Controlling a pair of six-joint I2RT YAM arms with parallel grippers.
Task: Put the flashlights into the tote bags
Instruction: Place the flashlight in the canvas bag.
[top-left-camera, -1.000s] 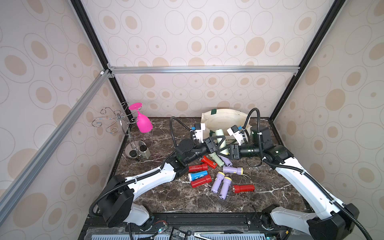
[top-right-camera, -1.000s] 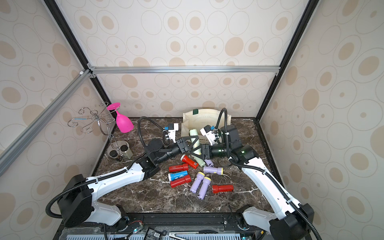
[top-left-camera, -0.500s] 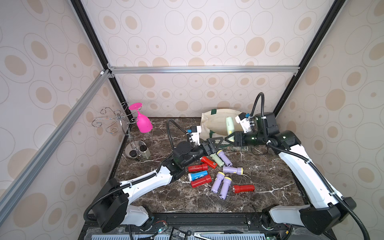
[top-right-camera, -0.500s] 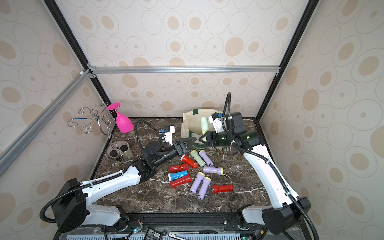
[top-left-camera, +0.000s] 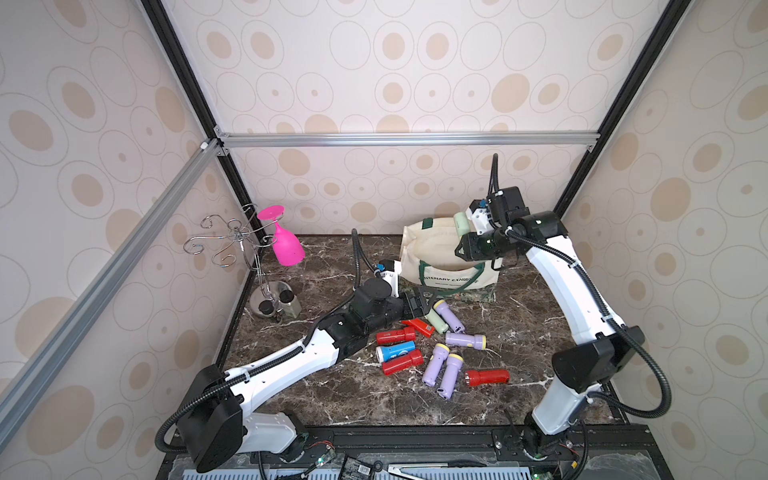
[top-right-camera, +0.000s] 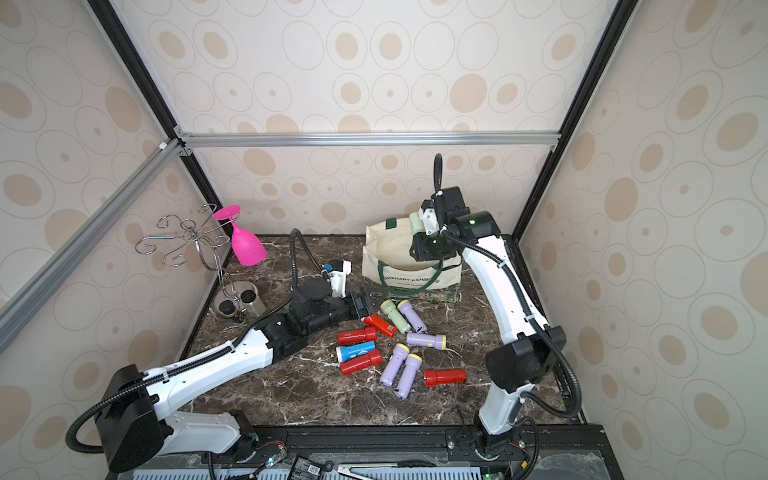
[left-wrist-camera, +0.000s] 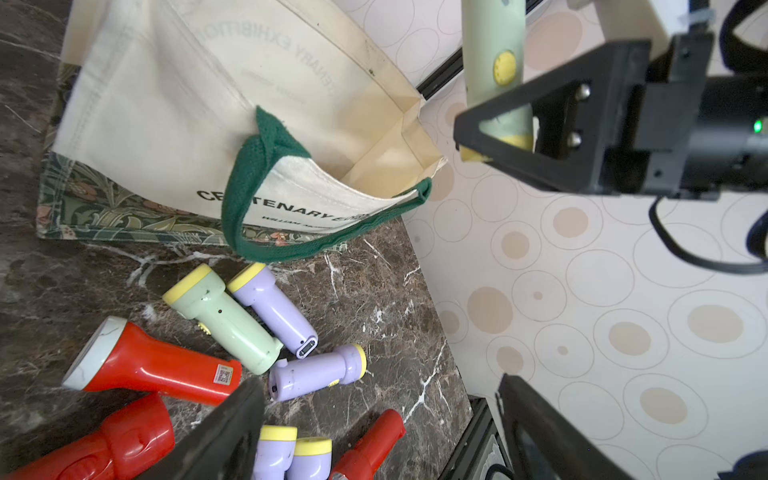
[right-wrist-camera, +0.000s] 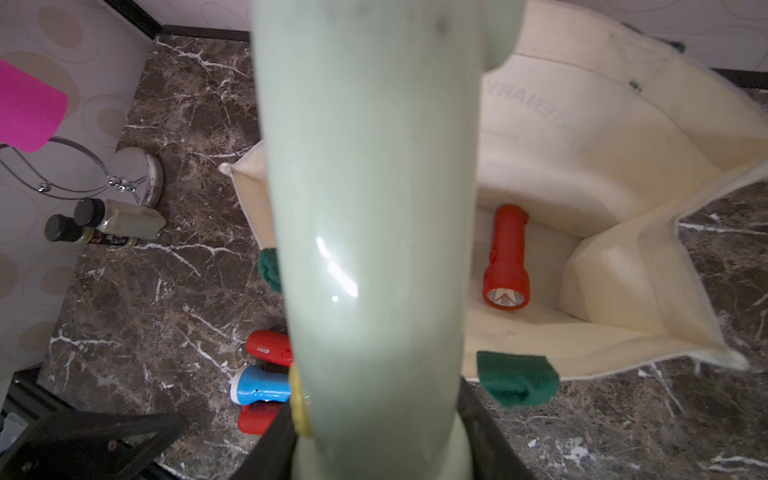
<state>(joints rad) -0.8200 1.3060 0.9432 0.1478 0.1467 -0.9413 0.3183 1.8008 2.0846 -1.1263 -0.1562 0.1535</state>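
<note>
My right gripper lowers into the cream tote bag's opening (top-left-camera: 441, 252) (right-wrist-camera: 544, 240) next and releases the pale green flashlight inside, since that opening gapes wide just below my gripper.
The cream tote bag (top-left-camera: 432, 257) (top-right-camera: 395, 249) (left-wrist-camera: 166, 124) stands open at the back of the table. My right gripper (top-left-camera: 459, 239) (right-wrist-camera: 374, 449) hangs over its mouth, shut on a pale green flashlight (top-left-camera: 460, 220) (top-right-camera: 415, 222) (left-wrist-camera: 492, 54) (right-wrist-camera: 365, 208). One red flashlight (right-wrist-camera: 506, 257) lies inside the bag. Several more lie in front of it, among them a blue one (top-left-camera: 395, 351), a lilac one (top-left-camera: 465, 340) and a red one (top-left-camera: 487, 377). My left gripper (top-left-camera: 424, 301) (top-right-camera: 374, 297) (left-wrist-camera: 380, 415) is low by the pile, open, holding nothing.
A wire rack with a hanging pink goblet (top-left-camera: 282, 243) stands at the back left, two small bottles (top-left-camera: 282, 303) at its foot. The bag's green handle (left-wrist-camera: 249, 199) droops over its front side. Black frame posts mark the back corners.
My left gripper has opened and drawn back toward the pile. The right arm has risen and swung back, carrying the pale green flashlight from my left gripper to above the bag's mouth.
</note>
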